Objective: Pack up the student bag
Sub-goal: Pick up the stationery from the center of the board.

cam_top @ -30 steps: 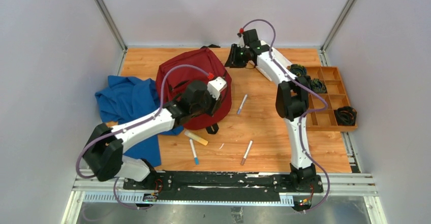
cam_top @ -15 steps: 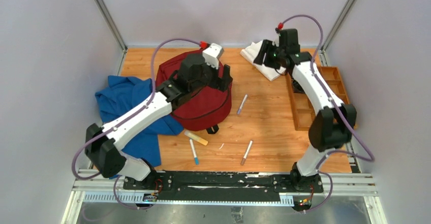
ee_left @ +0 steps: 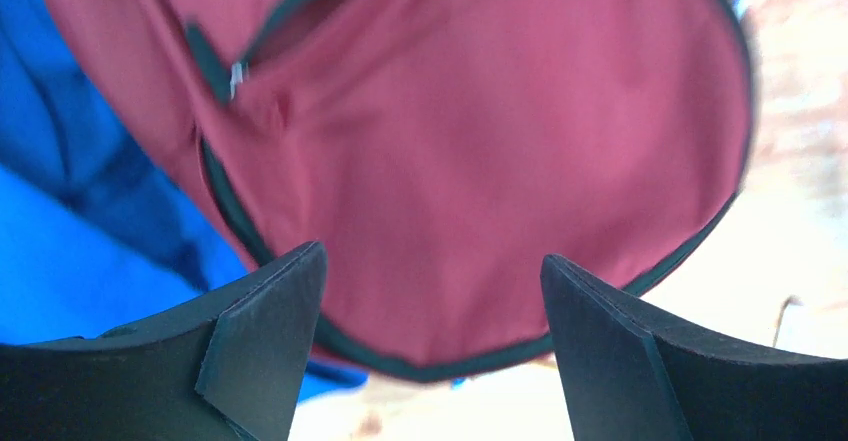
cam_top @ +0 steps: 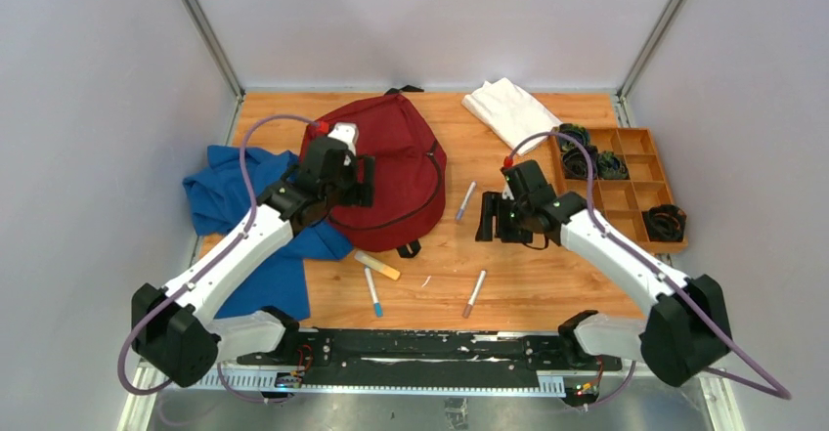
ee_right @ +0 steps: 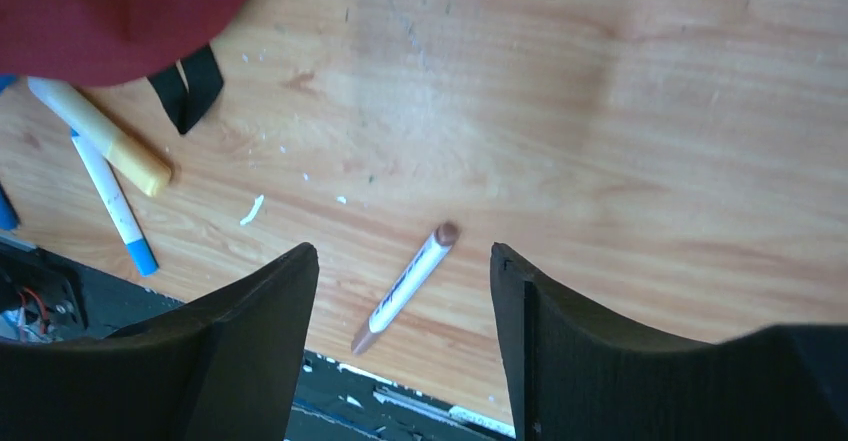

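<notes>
The brown-capped marker lies clear of other things on the wood, so my right gripper will next move back and down and close on its white body [cam_top: 475, 293] [ee_right: 407, 287].
The student bag [cam_top: 396, 157], a dark red backpack with black zippers, lies at the back left of the table and fills the left wrist view [ee_left: 480, 151]. My left gripper [cam_top: 368, 179] hovers over the bag's left half, open with nothing between its fingers [ee_left: 262, 306]. My right gripper [cam_top: 486, 218] hangs open above the bare wood right of the bag. In the right wrist view a brown-capped marker [ee_right: 405, 286] lies on the table below the open right gripper [ee_right: 400, 253], apart from both fingers.
A blue garment [cam_top: 235, 201] lies left of the bag, partly under it. A white folded cloth [cam_top: 508, 110] sits at the back. An orange compartment tray [cam_top: 626, 172] holds black cables at the right. A purple-capped marker [cam_top: 466, 199], a yellow marker [cam_top: 377, 265], a blue marker [cam_top: 372, 291] and the brown one [cam_top: 474, 293] lie on the wood.
My left gripper pulled back from the bag's far right side to its left half and opened. My right gripper swung from the white cloth at the back down to mid-table and opened.
</notes>
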Tool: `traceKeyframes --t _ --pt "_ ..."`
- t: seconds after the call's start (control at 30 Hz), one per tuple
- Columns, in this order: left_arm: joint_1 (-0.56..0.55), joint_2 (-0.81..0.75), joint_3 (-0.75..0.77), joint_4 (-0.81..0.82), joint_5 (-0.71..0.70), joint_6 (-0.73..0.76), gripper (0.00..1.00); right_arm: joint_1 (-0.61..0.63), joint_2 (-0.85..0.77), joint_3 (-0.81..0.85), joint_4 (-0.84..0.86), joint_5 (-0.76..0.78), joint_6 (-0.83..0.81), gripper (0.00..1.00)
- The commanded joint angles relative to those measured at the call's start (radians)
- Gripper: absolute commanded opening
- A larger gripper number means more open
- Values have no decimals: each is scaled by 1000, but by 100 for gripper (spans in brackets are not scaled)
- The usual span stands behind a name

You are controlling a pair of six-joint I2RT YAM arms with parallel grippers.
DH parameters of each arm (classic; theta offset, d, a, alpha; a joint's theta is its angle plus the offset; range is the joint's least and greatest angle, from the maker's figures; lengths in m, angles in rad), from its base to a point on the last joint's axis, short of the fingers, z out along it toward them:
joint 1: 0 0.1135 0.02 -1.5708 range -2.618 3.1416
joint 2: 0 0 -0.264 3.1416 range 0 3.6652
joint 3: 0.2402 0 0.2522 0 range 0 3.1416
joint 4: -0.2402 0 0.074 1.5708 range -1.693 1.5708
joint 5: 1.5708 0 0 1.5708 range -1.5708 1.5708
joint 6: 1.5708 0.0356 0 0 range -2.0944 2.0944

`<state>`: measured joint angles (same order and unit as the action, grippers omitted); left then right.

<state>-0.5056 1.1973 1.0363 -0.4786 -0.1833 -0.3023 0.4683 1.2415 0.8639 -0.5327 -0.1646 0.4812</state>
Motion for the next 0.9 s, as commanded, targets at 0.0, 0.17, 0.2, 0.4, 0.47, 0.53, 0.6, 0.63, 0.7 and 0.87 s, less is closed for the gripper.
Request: traceKeyframes --t 0.0,0.17,0.2,0.4,0.47,0.53,0.6,0.63,0.7,0.87 --pt "-2 -93 -126 -115 -34 -89 86 114 -81 -45 -134 158 117 69" --pt "-2 -186 -230 -95 -97 -147 90 231 -49 -100 -197 230 242 69" --pt "-2 -197 -237 -95 -103 -152 91 251 -34 -113 -194 230 273 69" --pt "-1 -202 -248 -99 -143 -149 94 361 74 -146 -87 193 391 65" --pt "-2 -189 -241 -112 -148 -155 94 380 121 -134 -82 204 400 62" --pt "-1 -185 -240 -121 -163 -166 94 383 159 -120 -90 206 397 55" --pt "-1 -191 -245 -115 -167 -172 94 384 184 -116 -93 205 396 49" --pt "-1 -193 -249 -109 -165 -176 95 383 194 -113 -93 206 394 44" --pt "-1 -193 -260 -92 -154 -181 95 383 212 -109 -86 200 385 32" --pt "1 -151 -268 -44 -72 -158 93 345 252 -87 -77 238 350 10"
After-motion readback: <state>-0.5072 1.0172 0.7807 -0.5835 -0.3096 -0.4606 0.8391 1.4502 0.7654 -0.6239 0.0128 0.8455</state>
